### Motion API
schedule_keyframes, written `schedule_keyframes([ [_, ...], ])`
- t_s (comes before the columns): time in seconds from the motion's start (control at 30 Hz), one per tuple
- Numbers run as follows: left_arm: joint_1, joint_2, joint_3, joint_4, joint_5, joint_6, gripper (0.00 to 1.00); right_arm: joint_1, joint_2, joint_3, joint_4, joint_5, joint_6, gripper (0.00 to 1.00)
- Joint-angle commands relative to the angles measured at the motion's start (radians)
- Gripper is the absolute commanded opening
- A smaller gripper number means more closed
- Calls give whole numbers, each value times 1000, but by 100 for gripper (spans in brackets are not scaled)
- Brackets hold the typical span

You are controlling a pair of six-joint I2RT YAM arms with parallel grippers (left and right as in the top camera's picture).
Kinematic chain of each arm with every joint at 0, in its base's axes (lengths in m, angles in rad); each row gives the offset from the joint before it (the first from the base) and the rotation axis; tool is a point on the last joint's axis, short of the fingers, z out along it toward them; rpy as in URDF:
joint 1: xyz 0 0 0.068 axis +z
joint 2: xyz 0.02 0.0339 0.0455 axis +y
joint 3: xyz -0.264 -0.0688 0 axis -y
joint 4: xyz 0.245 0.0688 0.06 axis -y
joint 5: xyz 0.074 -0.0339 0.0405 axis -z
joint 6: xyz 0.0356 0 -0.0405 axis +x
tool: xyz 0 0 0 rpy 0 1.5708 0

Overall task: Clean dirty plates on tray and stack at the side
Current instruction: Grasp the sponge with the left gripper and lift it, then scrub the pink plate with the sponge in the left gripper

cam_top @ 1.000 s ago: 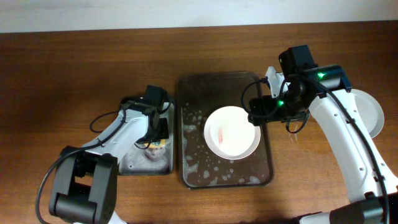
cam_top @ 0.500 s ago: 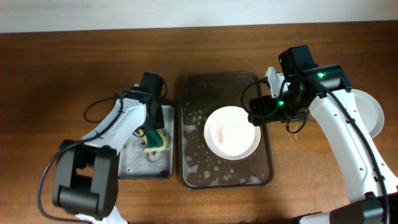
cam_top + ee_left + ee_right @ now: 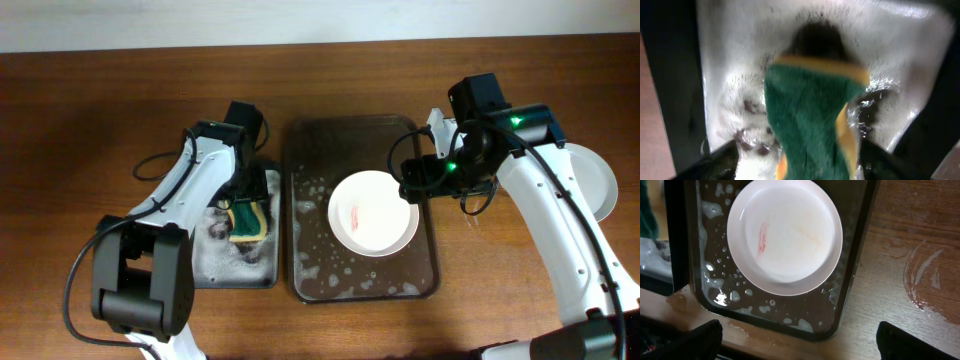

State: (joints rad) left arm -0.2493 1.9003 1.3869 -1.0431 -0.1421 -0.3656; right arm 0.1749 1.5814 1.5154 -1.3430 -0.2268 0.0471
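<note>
The near part of the green-and-yellow sponge is already between both fingers of my left gripper, so I will lower these spread fingers around it next and close them.
A white plate [image 3: 373, 212] with a reddish smear lies on the wet, foamy dark brown tray [image 3: 310, 150]. In the right wrist view the plate [image 3: 785, 235] lies ahead of my right gripper [image 3: 797, 337]. That gripper [image 3: 415, 180] hangs open and empty over the tray's [image 3: 847, 287] right rim. My left gripper [image 3: 247, 198] is open over a green and yellow sponge [image 3: 248, 221]. In the left wrist view the sponge [image 3: 810, 115] lies between the spread fingers of my left gripper [image 3: 805, 167], with a gap on its left side. Another plate [image 3: 602, 185] sits at the far right, partly behind my right arm.
The sponge rests on a small black, grey-lined tray [image 3: 215, 265] full of suds, left of the brown tray. The suds on its floor [image 3: 730, 60] show in the left wrist view. Wet streaks [image 3: 922, 275] mark the wooden table right of the brown tray.
My left gripper has opened and let go of the sponge, which now lies on the small tray. The left arm has drawn back toward the far side. The right arm has not moved.
</note>
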Motion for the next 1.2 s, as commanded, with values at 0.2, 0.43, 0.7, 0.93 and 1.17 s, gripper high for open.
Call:
schedule_keyframes([
  [0.2, 2, -1, -206, 180, 74, -53, 21, 8, 2, 0, -1, -5, -10, 99],
  [0.43, 2, -11, -201, 155, 68, -24, 0, 8, 19, -1, 20, -4, -2, 72],
  [0.7, 0, -93, 191, -176, 79, 2, 0, -16, 132, -138, 173, 29, 63, 43],
  [0.93, -76, -137, 237, -187, 232, 60, 0, -60, 235, -280, 375, 29, 39, 34],
  [1.17, -172, -135, 237, -102, 233, 80, 0, -58, 341, -322, 450, 6, 39, 8],
])
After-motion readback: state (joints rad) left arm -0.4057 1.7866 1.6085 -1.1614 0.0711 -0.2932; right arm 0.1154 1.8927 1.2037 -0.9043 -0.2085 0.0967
